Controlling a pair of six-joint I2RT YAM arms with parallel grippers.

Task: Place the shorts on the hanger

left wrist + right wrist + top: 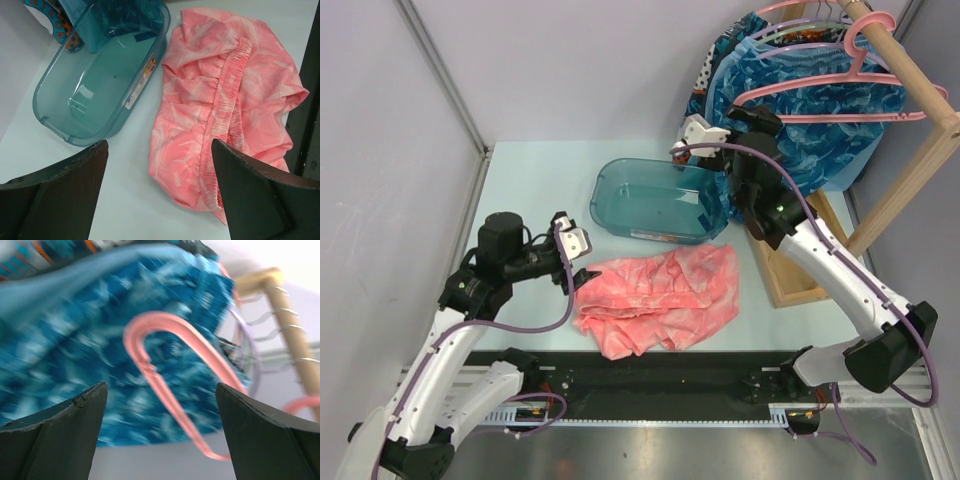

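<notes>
I will next move my right gripper outward and toward the hook, onto the hanger's upper bar (782, 88) (213, 358). The bar is still beyond my open fingers.
The coral-pink shorts (660, 298) lie crumpled on the table in front of the arms; in the left wrist view (220, 95) their gathered waistband shows. My left gripper (574, 246) is open and empty just left of the shorts' left edge, its jaws wide apart (159, 192). The bright-pink hanger (850, 77) hangs by its hook from the wooden rail at the back right, in front of blue garments. My right gripper (728, 120) is raised beside the hanger's left corner, open and empty; that corner (172, 335) shows blurred between and beyond its fingers (160, 435).
A clear teal plastic bin (655, 200) stands behind the shorts, also in the left wrist view (100, 85). Blue patterned garments (800, 130) hang on other hangers from the wooden rack (910, 85). The rack's wooden base (790, 280) lies right of the shorts.
</notes>
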